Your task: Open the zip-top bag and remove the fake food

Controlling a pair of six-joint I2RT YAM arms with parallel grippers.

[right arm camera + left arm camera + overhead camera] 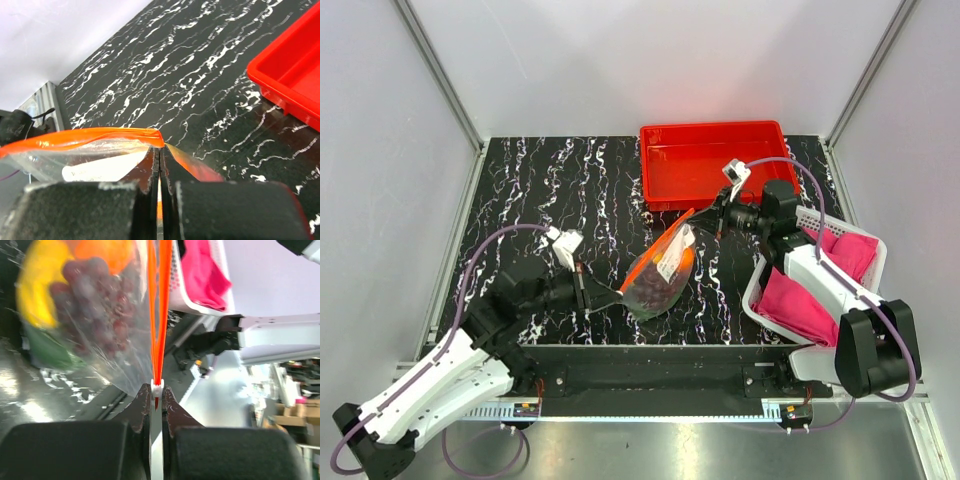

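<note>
The purple grape bunch [95, 305] lies to my left gripper's right in the top view, so next my left gripper will shift toward it and release the white zip slider.
The zip-top bag [660, 272] hangs above the table between both grippers, its orange-red zip strip [159, 310] stretched taut. Inside show the yellow fruit [37, 285], the purple grape bunch [95, 305], the orange ball [102, 251] and the green pepper [47, 350]. My left gripper [582, 290] is shut on the white zip slider [157, 387] at the bag's near-left end. My right gripper [715, 218] is shut on the bag's far-right corner [159, 142], right at the end of the zip strip [90, 137].
A red tray [715, 160] stands at the back right of the black marbled table [550, 190]. A white basket [820, 225] with pink cloths [800, 305] sits at the right, under my right arm.
</note>
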